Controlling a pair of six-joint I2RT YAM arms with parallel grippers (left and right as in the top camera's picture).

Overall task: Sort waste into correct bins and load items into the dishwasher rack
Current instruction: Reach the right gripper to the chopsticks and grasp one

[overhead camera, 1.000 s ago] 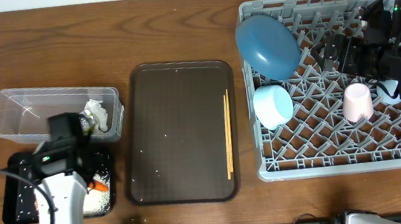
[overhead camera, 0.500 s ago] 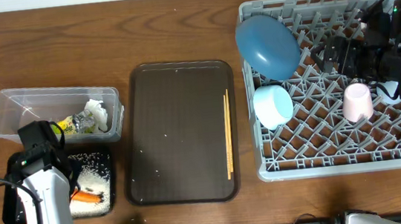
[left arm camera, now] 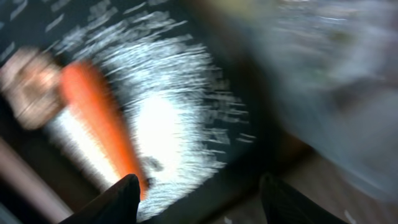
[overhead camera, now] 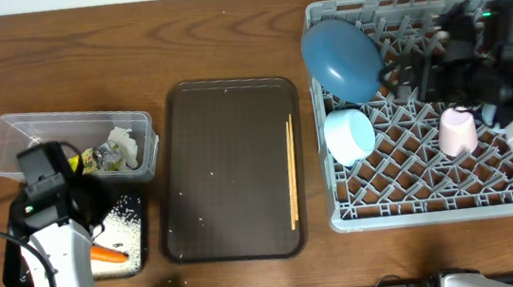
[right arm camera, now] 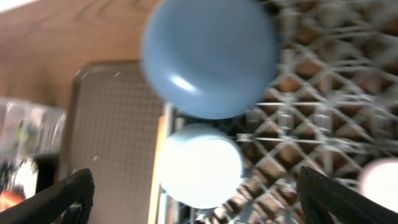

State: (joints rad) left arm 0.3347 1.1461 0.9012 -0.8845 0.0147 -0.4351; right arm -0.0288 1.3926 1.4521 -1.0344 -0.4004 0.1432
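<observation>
My right gripper goes left in the overhead view and down onto the inner chopstick's middle (overhead camera: 289,161) (right arm camera: 156,175) next, as chopsticks still lie in the brown tray.
My left gripper (overhead camera: 74,182) (left arm camera: 199,186) hovers open and empty at the seam between the clear tub (overhead camera: 8,141) and the black tray (overhead camera: 21,268). A yellow-green wrapper (overhead camera: 86,160) and white tissue (overhead camera: 123,141) lie in the tub. The tray holds a carrot (overhead camera: 111,255) (left arm camera: 99,118), rice (overhead camera: 125,213) (left arm camera: 168,124) and a blurred brownish lump (left arm camera: 28,81). Above the grey rack (overhead camera: 434,196), my right gripper (overhead camera: 407,78) (right arm camera: 196,177) is open and holds nothing. The rack carries the blue plate (overhead camera: 341,58) (right arm camera: 208,56), bowl (overhead camera: 348,135) (right arm camera: 199,165) and pink cup (overhead camera: 457,131).
A dark brown serving tray (overhead camera: 231,170) (right arm camera: 112,137) sits mid-table. Wooden chopsticks (overhead camera: 290,173) lie along its right edge, close to the rack's left wall. The left wrist view is motion-blurred.
My left gripper opened over the tub, left the wrapper there and drew back left towards the black tray. The right gripper shifted left over the rack, still open.
</observation>
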